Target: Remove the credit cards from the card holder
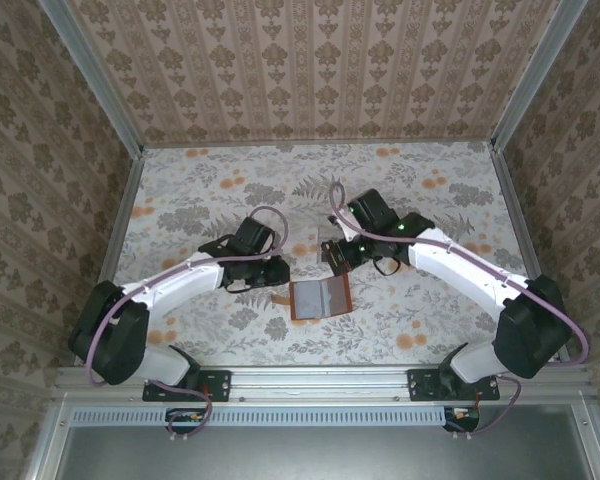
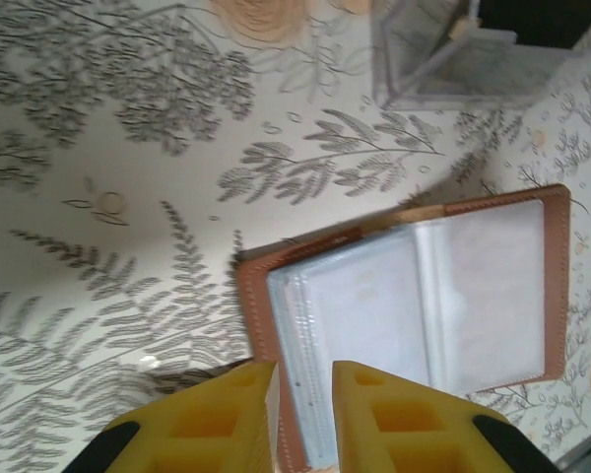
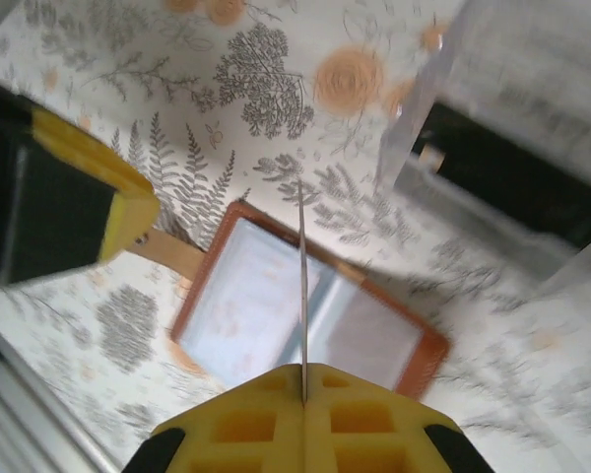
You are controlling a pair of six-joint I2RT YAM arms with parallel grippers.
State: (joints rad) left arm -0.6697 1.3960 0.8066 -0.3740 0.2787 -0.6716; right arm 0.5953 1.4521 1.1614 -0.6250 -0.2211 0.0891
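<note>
I need to move my right gripper outward next while turning it, and lower it over the near part of the clear tray to let go of the credit card [image 3: 301, 286], because a dark card is lying there.
The card holder [image 1: 320, 298] lies spread open on the flowered table, brown leather rim around a grey-blue lining [image 2: 424, 301]. My right gripper [image 3: 303, 370] hangs above it [image 3: 276, 315], shut on a thin pale credit card [image 3: 301, 286] seen edge-on. In the top view that gripper [image 1: 342, 256] is just beyond the holder's far edge. My left gripper [image 2: 305, 370] is over the holder's left edge with a narrow gap between its yellow fingers [image 2: 379, 394] and nothing clamped; from above it [image 1: 280, 272] sits at the holder's far left corner. A dark card [image 3: 512, 182] lies in the clear tray.
A clear plastic tray [image 3: 443, 108] stands just beyond the holder, under the right wrist [image 2: 443, 54]. Patterned walls close in the table on three sides. The left gripper's finger [image 3: 79, 212] is close to the holder's tan tab [image 3: 172, 251].
</note>
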